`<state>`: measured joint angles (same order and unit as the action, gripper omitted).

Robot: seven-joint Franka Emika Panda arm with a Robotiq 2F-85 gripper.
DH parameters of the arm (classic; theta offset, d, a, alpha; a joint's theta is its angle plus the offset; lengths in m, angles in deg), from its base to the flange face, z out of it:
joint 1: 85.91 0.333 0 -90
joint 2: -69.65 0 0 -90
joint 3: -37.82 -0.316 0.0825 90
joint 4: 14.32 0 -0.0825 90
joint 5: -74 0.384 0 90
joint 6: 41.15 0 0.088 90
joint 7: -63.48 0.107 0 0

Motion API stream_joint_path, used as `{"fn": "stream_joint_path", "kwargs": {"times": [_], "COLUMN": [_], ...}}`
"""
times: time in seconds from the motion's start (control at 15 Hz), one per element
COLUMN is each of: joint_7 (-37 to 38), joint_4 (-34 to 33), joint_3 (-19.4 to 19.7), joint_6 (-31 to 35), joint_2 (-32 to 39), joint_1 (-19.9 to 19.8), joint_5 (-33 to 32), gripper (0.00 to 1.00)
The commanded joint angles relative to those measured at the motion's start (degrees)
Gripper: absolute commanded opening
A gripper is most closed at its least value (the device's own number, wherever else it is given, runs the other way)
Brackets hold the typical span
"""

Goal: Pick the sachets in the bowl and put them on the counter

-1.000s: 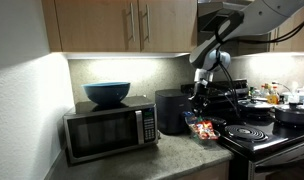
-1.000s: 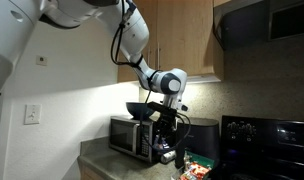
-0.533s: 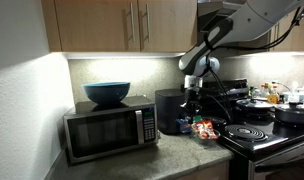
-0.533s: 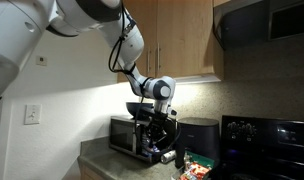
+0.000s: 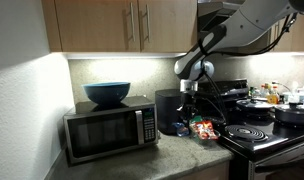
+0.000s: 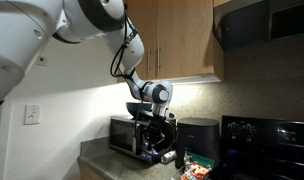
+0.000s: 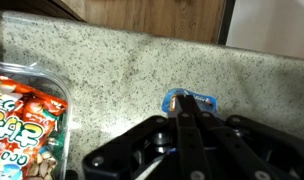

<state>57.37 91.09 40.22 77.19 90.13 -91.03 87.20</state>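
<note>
My gripper moves down toward the bare counter beside the clear bowl next and releases the small blue sachet there, as that open spot lies below my gripper.
In the wrist view my gripper [image 7: 189, 100] is shut on a small blue sachet [image 7: 208, 100] and holds it above the speckled counter [image 7: 122, 60]. At the left edge sits a low clear bowl [image 7: 54, 82] full of red and orange sachets [image 7: 20, 115]. In both exterior views the gripper [image 5: 189, 108] [image 6: 164, 146] hangs over the counter between the microwave and the pile of sachets [image 5: 202, 128] [image 6: 197, 168]. The blue sachet does not touch the counter.
A microwave [image 5: 107, 128] with a large blue bowl [image 5: 107, 93] on top stands on the counter. A black appliance [image 5: 170, 108] stands behind the gripper. A stovetop with coil burners [image 5: 254, 132] and pots lies beyond the sachets. Cabinets hang overhead.
The arm has moved slightly down and toward the microwave, and the gripper is still over bare counter beside the clear bowl.
</note>
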Motion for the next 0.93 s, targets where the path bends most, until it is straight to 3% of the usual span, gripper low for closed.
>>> {"fn": "stream_joint_path", "kwargs": {"times": [0.0, 0.47, 0.53, 0.6, 0.87], "joint_7": [3.2, 9.2, 9.3, 9.6, 9.4], "joint_4": [-7.6, -20.1, -21.5, -22.8, -26.0], "joint_3": [-0.2, 0.5, 0.6, 0.8, 0.7], "joint_6": [-1.1, -5.2, -6.1, -6.6, -9.2], "joint_2": [7.0, 19.6, 20.9, 22.1, 23.9], "joint_1": [1.0, 3.4, 3.5, 3.6, 2.8], "joint_5": [-2.9, -10.0, -10.4, -10.8, -10.2], "gripper": [0.00, 0.00, 0.26, 0.28, 0.51]}}
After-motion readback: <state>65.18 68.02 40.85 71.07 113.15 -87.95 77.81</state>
